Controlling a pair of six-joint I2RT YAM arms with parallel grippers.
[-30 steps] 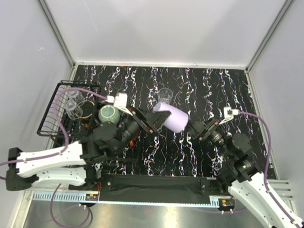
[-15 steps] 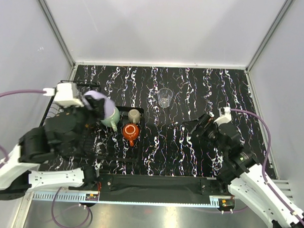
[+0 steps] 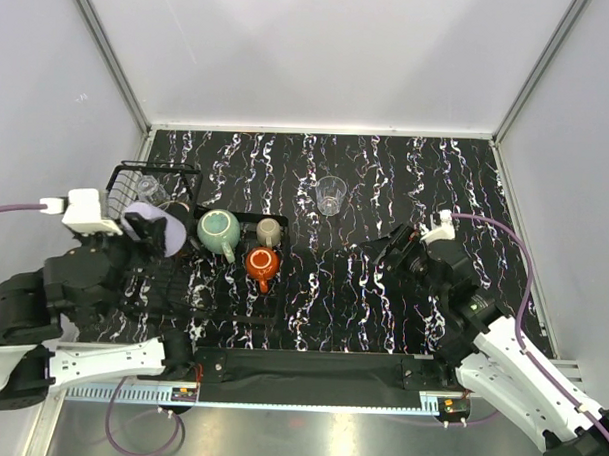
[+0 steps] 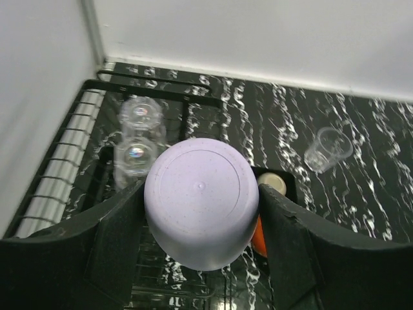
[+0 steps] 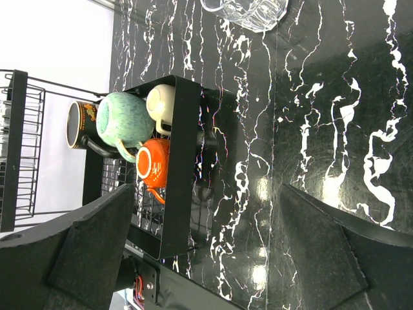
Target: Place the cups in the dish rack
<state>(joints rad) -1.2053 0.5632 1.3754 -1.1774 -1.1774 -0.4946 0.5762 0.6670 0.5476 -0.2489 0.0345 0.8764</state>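
The empty part of the rack's tray is below the left gripper, to its right in the top view, so the robot will next lower the left gripper across toward the red cup.
My left gripper is shut on the lavender cup and holds it bottom-up over the black wire dish rack. In the left wrist view the cup fills the gap between the fingers. Two clear glasses sit in the rack's basket end. A teal mug, a beige mug, a red cup and a dark mug sit on the rack's tray. One clear glass stands on the table. My right gripper is open and empty.
The black marbled table is walled in white on three sides. The rack's solid tray edge lies left of my right gripper. A black mat runs along the near edge between the arm bases.
My left arm has swung the lavender cup from the middle of the table leftwards to above the rack. My right arm has moved lower.
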